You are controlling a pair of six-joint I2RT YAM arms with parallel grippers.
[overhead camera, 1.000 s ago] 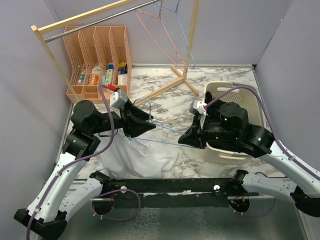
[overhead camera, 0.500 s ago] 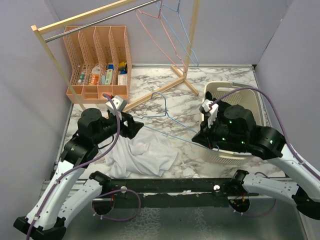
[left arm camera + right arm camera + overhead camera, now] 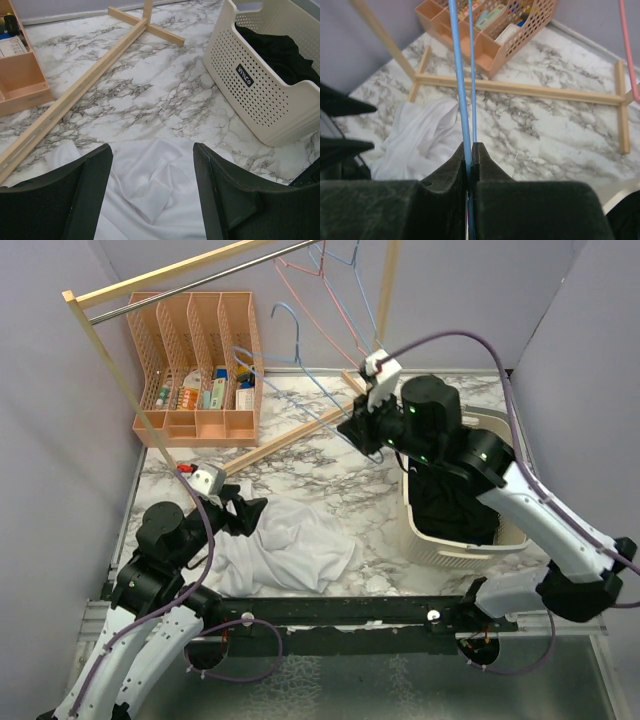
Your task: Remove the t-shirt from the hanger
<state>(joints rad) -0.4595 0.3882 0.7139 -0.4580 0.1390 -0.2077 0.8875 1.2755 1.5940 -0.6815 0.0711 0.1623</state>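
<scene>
I will move my right gripper outward first, to get the blue wire hanger's hook onto the rack's metal rod [image 3: 258, 261].
The white t-shirt [image 3: 285, 545] lies crumpled on the marble table, off the hanger; it also shows in the left wrist view [image 3: 150, 190] and in the right wrist view [image 3: 417, 135]. My right gripper [image 3: 358, 430] is shut on the bare blue wire hanger [image 3: 290, 350] and holds it up high near the rack; the wire runs up from the jaws in the right wrist view [image 3: 462, 90]. My left gripper [image 3: 245, 512] is open and empty, low at the shirt's left edge, its fingers [image 3: 95, 180] spread over the cloth.
A wooden clothes rack [image 3: 180, 275] with pink and blue hangers [image 3: 330, 290] stands at the back. A peach organiser [image 3: 195, 365] is at the back left. A cream laundry basket [image 3: 455, 530] with dark clothes is at the right.
My right gripper has lifted the blue hanger up and back from the table toward the rack. My left gripper has let go and drawn back low and left. The shirt stays on the table.
</scene>
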